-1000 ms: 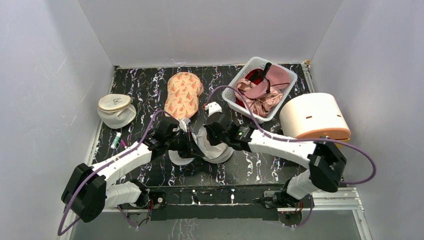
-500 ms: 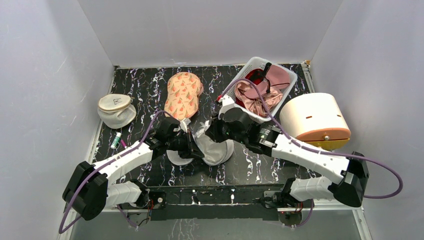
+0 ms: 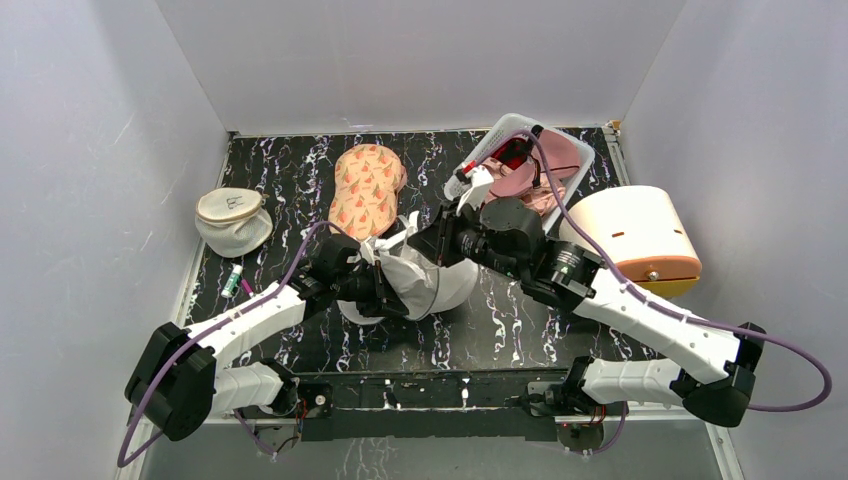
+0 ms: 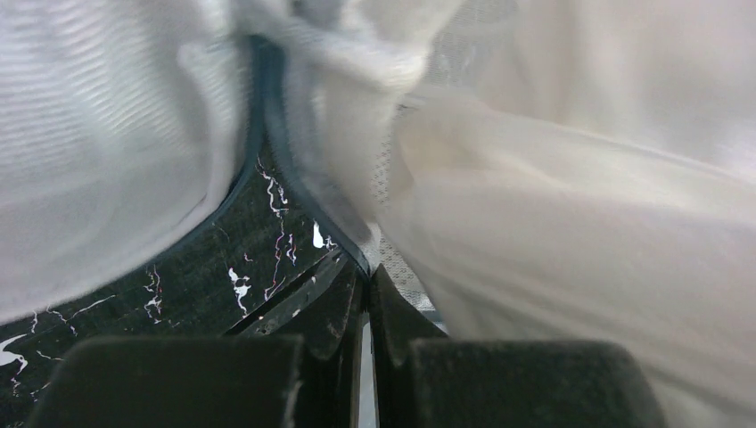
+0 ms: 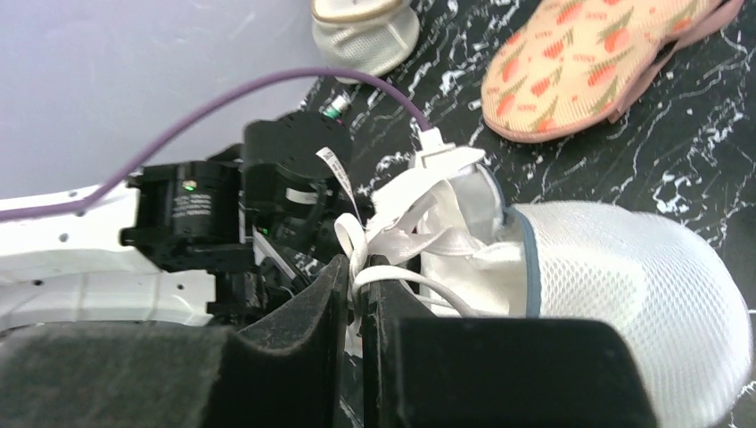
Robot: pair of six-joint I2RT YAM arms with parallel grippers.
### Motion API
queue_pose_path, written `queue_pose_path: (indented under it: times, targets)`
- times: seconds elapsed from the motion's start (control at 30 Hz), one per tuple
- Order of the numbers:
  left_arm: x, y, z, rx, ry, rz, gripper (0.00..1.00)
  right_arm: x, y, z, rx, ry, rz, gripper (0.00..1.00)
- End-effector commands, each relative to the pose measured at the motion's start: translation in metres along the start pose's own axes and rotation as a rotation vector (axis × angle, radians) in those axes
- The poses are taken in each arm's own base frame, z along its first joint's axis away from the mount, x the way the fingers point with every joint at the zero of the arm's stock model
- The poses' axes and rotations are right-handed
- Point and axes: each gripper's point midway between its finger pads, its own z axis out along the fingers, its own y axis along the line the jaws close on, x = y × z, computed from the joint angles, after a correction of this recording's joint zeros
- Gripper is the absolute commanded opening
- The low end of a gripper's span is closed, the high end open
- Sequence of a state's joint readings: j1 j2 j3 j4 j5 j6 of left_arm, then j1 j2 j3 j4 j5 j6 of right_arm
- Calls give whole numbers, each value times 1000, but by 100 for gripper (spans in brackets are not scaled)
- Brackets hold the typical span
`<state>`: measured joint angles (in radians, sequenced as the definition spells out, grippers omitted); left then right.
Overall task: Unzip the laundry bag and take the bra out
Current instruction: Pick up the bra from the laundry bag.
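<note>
My right gripper holds the straps and the bra is still partly in the bag, so next I need to lift, go outward over the basket's pink satin (image 3: 517, 182), lower and release them.
The laundry bag (image 3: 447, 287), a white mesh dome with a dark zip rim, lies open at the table's middle. It also shows in the right wrist view (image 5: 624, 294). My left gripper (image 3: 385, 297) is shut on the bag's rim, which shows pinched between its jaws in the left wrist view (image 4: 365, 272). My right gripper (image 3: 425, 240) is shut on the thin white straps of the bra (image 5: 446, 241), whose whitish cloth (image 3: 392, 252) sticks out of the bag's mouth. The strap loops sit between my right gripper's (image 5: 361, 267) jaws. Most of the bra is hidden inside the bag.
A white basket (image 3: 575, 150) with pink satin and red cloth stands at the back right. A cream round object (image 3: 630, 235) is at the right. A peach patterned pad (image 3: 367, 185) lies behind the bag. A second mesh pouch (image 3: 232, 220) and a small tube (image 3: 233, 280) are at the left.
My right gripper has risen and moved slightly back, drawing the bra's straps and some white cloth out of the bag. The bag has bulged upward. My left gripper has stayed put.
</note>
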<state>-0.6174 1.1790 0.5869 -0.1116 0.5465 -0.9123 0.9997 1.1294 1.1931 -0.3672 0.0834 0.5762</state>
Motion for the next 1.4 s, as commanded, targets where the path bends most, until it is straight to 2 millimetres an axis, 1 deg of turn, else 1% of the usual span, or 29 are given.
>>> queue_pose_path:
  times: [0.0, 0.07, 0.13, 0.2, 0.3, 0.37, 0.4, 0.5, 0.57, 0.67, 0.77, 0.83, 0.93, 1.07, 1.2, 1.27, 1.3, 1.37]
  targets:
    - [5, -4, -2, 20, 18, 13, 0, -63, 36, -29, -92, -172, 21, 0]
    - [4, -4, -2, 20, 13, 13, 0, -73, 41, -35, -106, -203, 25, 0]
    - [3, -6, -4, 25, 7, 14, 0, -77, 42, -37, -109, -222, 45, 0]
    - [3, -8, -5, 29, -1, 17, 0, -71, 39, -33, -112, -223, 65, 1]
    - [1, -9, -6, 31, -9, 21, 0, -52, 36, -18, -118, -171, 90, 0]
    - [2, -8, -7, 24, -4, 24, 0, -46, 42, -12, -142, -137, 103, 0]
    - [2, -7, -7, 21, -2, 23, 0, -49, 47, -12, -166, -138, 106, 0]
    - [4, -5, -6, 20, -1, 22, 0, -67, 61, -19, -215, -182, 102, 0]
    - [4, -5, -6, 20, 1, 19, 0, -82, 64, -26, -207, -221, 79, 0]
    - [4, -6, -6, 23, 0, 20, 0, -108, 61, -38, -144, -277, 24, 0]
    - [4, -5, -7, 20, -2, 22, 0, -129, 54, -49, -70, -328, -33, 0]
    - [4, -5, -7, 20, -3, 20, 0, -144, 48, -57, -16, -371, -67, 0]
    - [4, -5, -7, 19, -2, 20, 0, -161, 35, -62, 85, -410, -119, 0]
    - [4, -6, -8, 20, -3, 21, 0, -177, 21, -60, 202, -438, -179, 0]
    - [4, -7, -9, 16, -2, 21, 0, -192, -4, -54, 334, -460, -219, 0]
    - [3, -8, -10, 16, -6, 22, 0, -201, -23, -46, 377, -455, -226, 0]
    - [3, -8, -10, 16, -7, 22, 0, -210, -43, -45, 406, -457, -218, 0]
    - [4, -7, -11, 12, -6, 23, 0, -224, -76, -44, 437, -460, -200, 0]
